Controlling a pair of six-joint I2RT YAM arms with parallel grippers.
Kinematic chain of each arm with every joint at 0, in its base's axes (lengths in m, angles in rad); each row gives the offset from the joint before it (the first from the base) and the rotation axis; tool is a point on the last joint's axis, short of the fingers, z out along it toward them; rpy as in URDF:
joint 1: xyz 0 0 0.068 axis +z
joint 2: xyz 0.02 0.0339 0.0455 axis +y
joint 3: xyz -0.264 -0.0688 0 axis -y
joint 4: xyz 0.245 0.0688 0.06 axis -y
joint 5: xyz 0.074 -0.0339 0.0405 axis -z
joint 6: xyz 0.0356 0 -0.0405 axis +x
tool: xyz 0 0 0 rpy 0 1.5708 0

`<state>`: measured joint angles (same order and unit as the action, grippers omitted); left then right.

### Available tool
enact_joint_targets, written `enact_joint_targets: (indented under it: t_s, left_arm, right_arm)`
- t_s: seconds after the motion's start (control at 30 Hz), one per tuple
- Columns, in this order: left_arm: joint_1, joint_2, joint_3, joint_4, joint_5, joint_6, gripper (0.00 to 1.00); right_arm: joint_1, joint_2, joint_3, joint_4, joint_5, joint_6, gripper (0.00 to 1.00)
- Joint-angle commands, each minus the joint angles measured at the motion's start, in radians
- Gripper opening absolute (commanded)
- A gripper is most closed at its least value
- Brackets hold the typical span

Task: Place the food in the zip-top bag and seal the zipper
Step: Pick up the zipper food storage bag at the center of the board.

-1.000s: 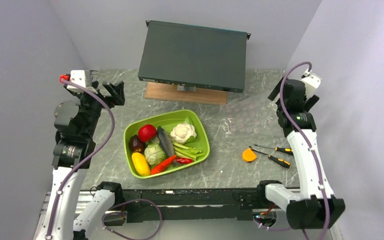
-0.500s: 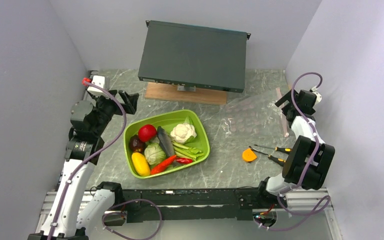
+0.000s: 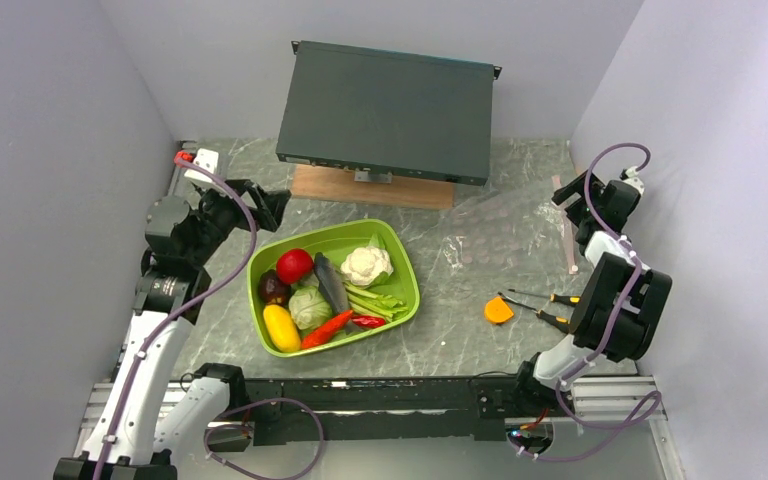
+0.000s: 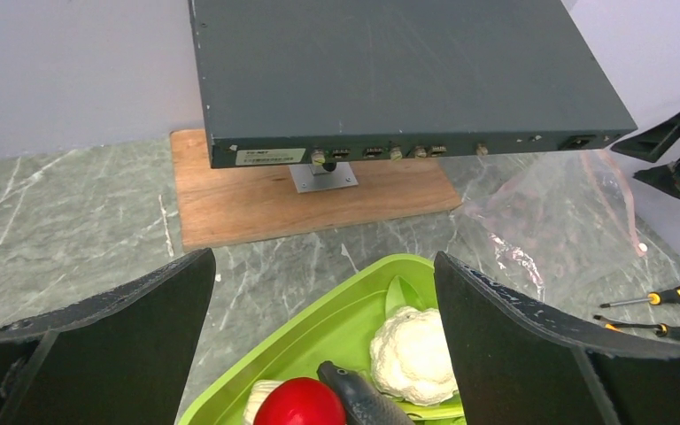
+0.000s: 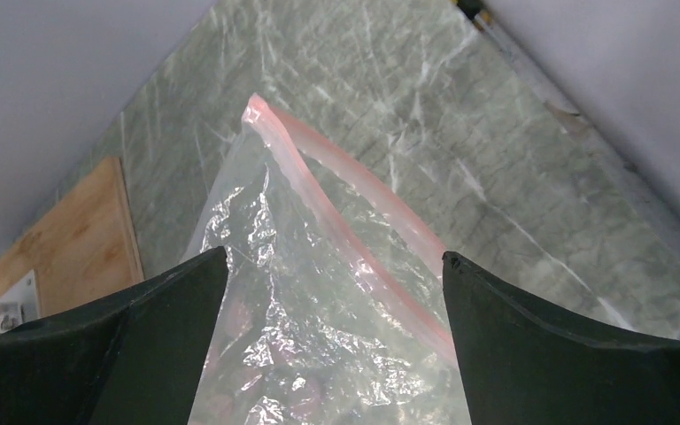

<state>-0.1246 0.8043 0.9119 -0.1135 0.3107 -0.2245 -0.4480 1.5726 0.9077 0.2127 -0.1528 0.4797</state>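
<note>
Next, my right gripper moves down and toward the tray, onto the pink zipper's tray-side piece (image 3: 564, 225) (image 5: 343, 239), because that piece lies apart from the other one.
The food lies in a lime-green tray (image 3: 260, 300): red tomato (image 3: 294, 265), dark purple bulb (image 3: 272, 289), yellow fruit (image 3: 281, 327), cabbage (image 3: 310, 307), cauliflower (image 3: 365, 265), grey fish (image 3: 331, 282), red chilli (image 3: 328, 329), green stalks (image 3: 375, 300). The clear zip-top bag (image 3: 505, 235) lies flat to the tray's right, with its pink zipper (image 3: 566, 228) along the right edge. My left gripper (image 3: 270, 205) is open and empty above the tray's far-left corner (image 4: 323, 257). My right gripper (image 3: 572, 195) is open and empty over the bag (image 5: 319, 354), next to the zipper (image 5: 354, 248).
A dark grey flat box (image 3: 385, 110) stands on a wooden board (image 3: 370, 188) at the back. Two screwdrivers (image 3: 545, 315) and a small orange piece (image 3: 498, 311) lie right of the tray. Walls close in on the left, the right and the back.
My left gripper has moved right, toward the tray's far corner. My right arm has folded down toward the right wall, its gripper staying near the bag's zipper edge. Both grippers stay open.
</note>
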Motion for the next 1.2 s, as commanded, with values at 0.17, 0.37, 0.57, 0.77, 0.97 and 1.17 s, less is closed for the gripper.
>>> enact_joint_targets:
  t_s: [0.17, 0.37, 0.57, 0.77, 0.97, 1.17]
  left_arm:
    - [0.013, 0.027, 0.021, 0.075, 0.101, -0.03, 0.99]
    - [0.014, 0.054, 0.017, 0.083, 0.123, -0.037, 0.99]
    - [0.014, 0.095, 0.017, 0.088, 0.135, -0.05, 0.99]
    - [0.014, 0.114, 0.015, 0.088, 0.136, -0.046, 0.99]
    - [0.014, 0.127, 0.016, 0.084, 0.13, -0.044, 0.93]
    - [0.014, 0.126, 0.014, 0.085, 0.127, -0.044, 0.92]
  right_arm:
    - [-0.015, 0.088, 0.032, 0.111, -0.215, -0.03, 0.84]
    - [-0.013, 0.111, -0.027, 0.186, -0.257, -0.055, 0.76]
    - [-0.008, 0.127, -0.047, 0.205, -0.258, -0.087, 0.67]
    - [-0.008, 0.153, -0.043, 0.24, -0.312, -0.08, 0.67]
    - [0.0, 0.186, -0.036, 0.268, -0.363, -0.061, 0.6]
    - [0.017, 0.126, -0.014, 0.162, -0.304, -0.04, 0.35]
